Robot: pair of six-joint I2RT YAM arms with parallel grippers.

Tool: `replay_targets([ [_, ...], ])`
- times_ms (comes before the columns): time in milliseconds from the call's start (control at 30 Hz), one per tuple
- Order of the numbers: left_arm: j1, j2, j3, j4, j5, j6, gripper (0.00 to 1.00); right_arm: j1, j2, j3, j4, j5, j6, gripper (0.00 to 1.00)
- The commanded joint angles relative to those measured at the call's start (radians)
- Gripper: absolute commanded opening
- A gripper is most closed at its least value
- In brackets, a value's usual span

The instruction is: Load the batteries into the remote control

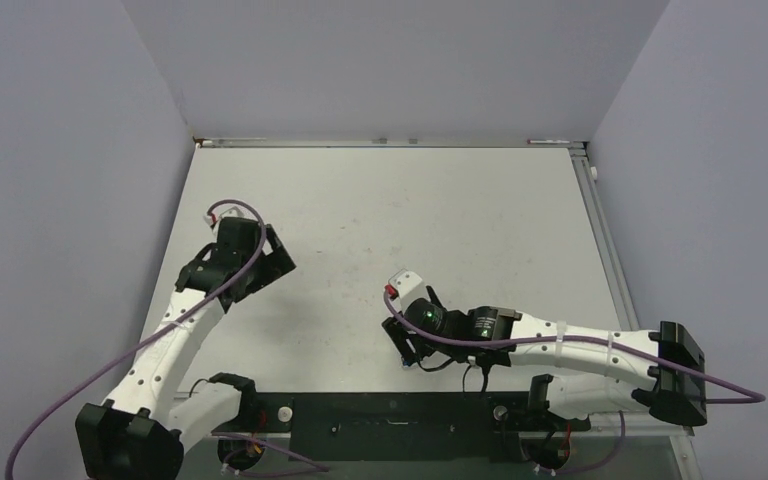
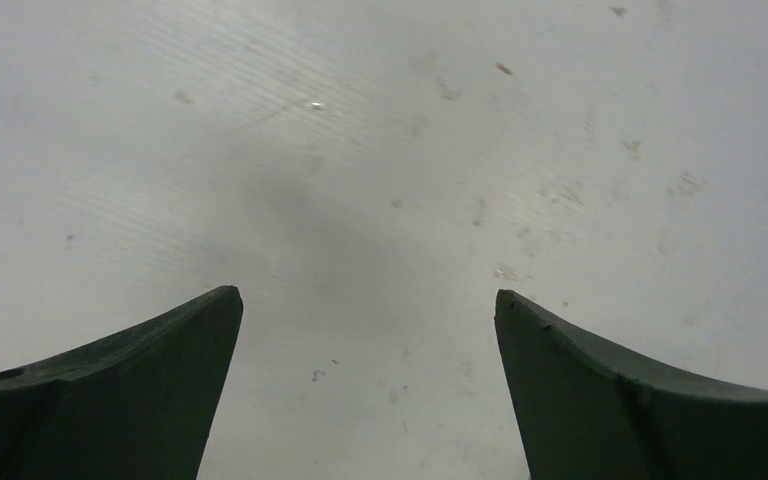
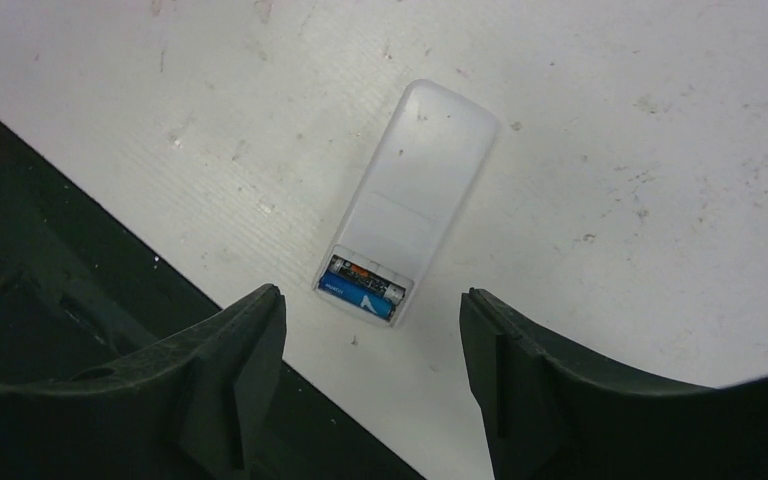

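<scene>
I will next lower my left gripper to the left in the top view, onto the white square plastic piece, because that piece is below, toward the nearest grey wall.
In the right wrist view the white remote control (image 3: 415, 180) lies back-up on the table, its battery bay uncovered at the near end. Both batteries lie side by side in that bay, the blue one (image 3: 355, 291) nearest me and the dark one (image 3: 370, 272) behind it. My right gripper (image 3: 372, 292) hovers over that end, open, with nothing between its fingers (image 3: 245, 350). In the top view the right gripper (image 1: 417, 330) covers the remote. My left gripper (image 2: 367, 292) is open over bare table, far to the left (image 1: 260, 255).
The black mounting bar (image 3: 50, 300) along the table's near edge lies close to the remote's battery end and shows as well in the top view (image 1: 390, 412). Grey walls enclose the white table (image 1: 410, 210) on three sides.
</scene>
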Motion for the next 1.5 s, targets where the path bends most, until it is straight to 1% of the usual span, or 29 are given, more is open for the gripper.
replay_targets([
  [0,0.162,-0.019,-0.046,-0.096,-0.098,-0.054,1.00,-0.038,0.014,0.038,0.086,-0.138,-0.080,0.64],
  [33,0.213,-0.026,-0.056,-0.099,-0.102,-0.056,0.97,-0.049,0.018,0.037,0.093,-0.162,-0.089,0.64],
  [100,0.326,-0.037,-0.073,-0.115,-0.099,-0.059,0.96,-0.066,0.023,0.041,0.096,-0.198,-0.108,0.64],
  [233,0.470,-0.040,-0.040,-0.165,-0.139,-0.083,0.96,-0.093,0.038,0.051,0.093,-0.258,-0.145,0.64],
  [300,0.566,-0.038,-0.038,-0.156,-0.117,-0.049,0.96,-0.099,0.043,0.055,0.087,-0.297,-0.158,0.64],
  [400,0.711,0.011,-0.041,-0.140,-0.053,-0.014,0.96,-0.116,0.046,0.051,0.092,-0.326,-0.175,0.64],
  [500,0.786,0.099,-0.054,-0.110,-0.042,0.002,0.96,-0.136,0.048,0.051,0.100,-0.356,-0.191,0.64],
  [667,0.831,0.253,-0.055,-0.090,-0.054,0.009,0.96,-0.163,0.049,0.051,0.118,-0.399,-0.209,0.64],
  [867,0.848,0.348,-0.074,-0.020,-0.076,0.018,0.96,-0.197,0.041,0.024,0.146,-0.445,-0.212,0.64],
  [967,0.862,0.405,-0.068,0.000,-0.053,0.021,1.00,-0.218,0.037,0.007,0.157,-0.466,-0.213,0.64],
  [1067,0.868,0.454,-0.060,0.022,-0.039,0.017,0.93,-0.231,0.037,0.005,0.156,-0.481,-0.220,0.64],
  [1333,0.879,0.519,-0.026,0.071,-0.048,0.012,0.87,-0.260,-0.009,-0.023,0.163,-0.498,-0.222,0.64],
  [1467,0.912,0.524,-0.022,0.097,-0.041,0.014,0.78,-0.270,-0.018,-0.031,0.161,-0.507,-0.228,0.64],
])
